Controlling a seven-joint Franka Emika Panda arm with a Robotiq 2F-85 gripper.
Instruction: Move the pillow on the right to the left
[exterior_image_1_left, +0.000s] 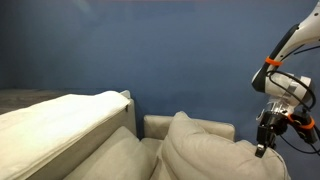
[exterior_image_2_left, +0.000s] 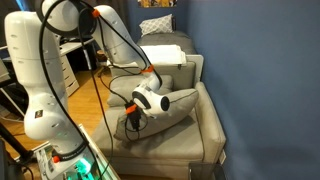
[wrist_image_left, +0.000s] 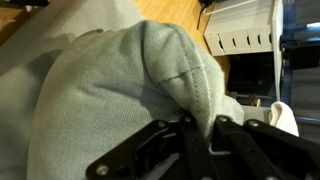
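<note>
My gripper needs to move sideways across the sofa seat toward the long cream blanket (exterior_image_1_left: 65, 122) next and then let go of the pillow's corner, because the pillow (exterior_image_1_left: 205, 150) is still away from that side of the sofa.
The pillow (exterior_image_1_left: 205, 150) is a plump cream-beige cushion lying on the sofa seat; it also shows in an exterior view (exterior_image_2_left: 172, 104) and fills the wrist view (wrist_image_left: 120, 90). My gripper (exterior_image_1_left: 264, 140) hangs at the pillow's right edge. In an exterior view the gripper (exterior_image_2_left: 131, 119) sits at the pillow's near corner. In the wrist view the gripper (wrist_image_left: 203, 128) is shut on a pinched fold of the pillow's seamed corner, the fabric squeezed between the two black fingers.
A long flat cream blanket (exterior_image_1_left: 60, 120) lies at the left. The beige sofa (exterior_image_2_left: 190, 140) has an armrest (exterior_image_1_left: 190, 127) against a blue wall (exterior_image_1_left: 160, 50). A white cabinet (wrist_image_left: 245, 30) and wooden floor (exterior_image_2_left: 100, 100) lie beside the sofa.
</note>
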